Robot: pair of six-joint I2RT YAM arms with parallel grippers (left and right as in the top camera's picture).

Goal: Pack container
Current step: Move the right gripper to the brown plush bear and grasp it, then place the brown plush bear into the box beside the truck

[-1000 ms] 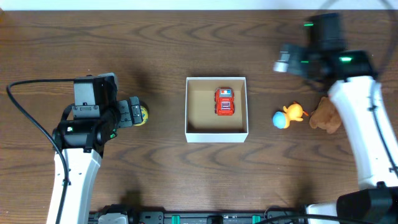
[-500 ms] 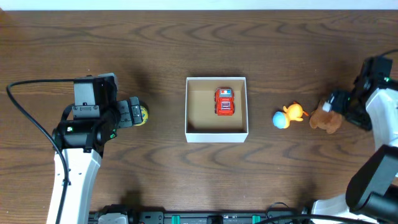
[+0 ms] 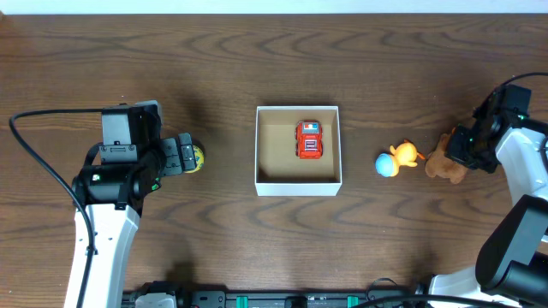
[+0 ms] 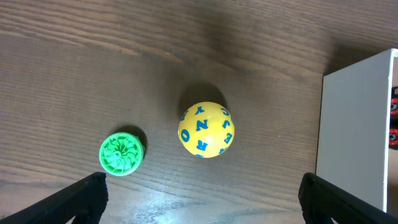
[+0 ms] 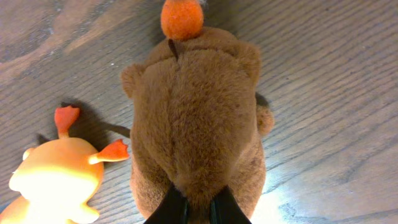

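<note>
Next, my right gripper will lift the plush across, lower and release it, since the container's bare bottom beside the car is left of my right gripper in the overhead view.
The container [image 3: 298,183], a square white-walled box with a brown inside, sits mid-table with a red toy car [image 3: 310,139] in it. My left gripper [image 3: 184,156] stands open over a yellow lettered ball [image 4: 206,129] and a green disc [image 4: 121,152], and its wide jaws [image 4: 200,199] touch neither. The box's white wall [image 4: 357,130] shows at the right of the left wrist view. My right gripper [image 3: 462,150] is shut on the fur of a brown plush toy [image 5: 196,118], which lies on the table right of the box [image 3: 451,164]. Its fingertips [image 5: 198,202] pinch the plush's near end.
An orange and blue duck-like toy [image 3: 398,158] lies between the box and the plush, close against the plush's left side [image 5: 56,171]. The left arm's black cable [image 3: 34,162] loops over the table's left side.
The right arm has swung from the table's back right down to the brown plush, and its jaws have closed on it. The left arm has not moved.
</note>
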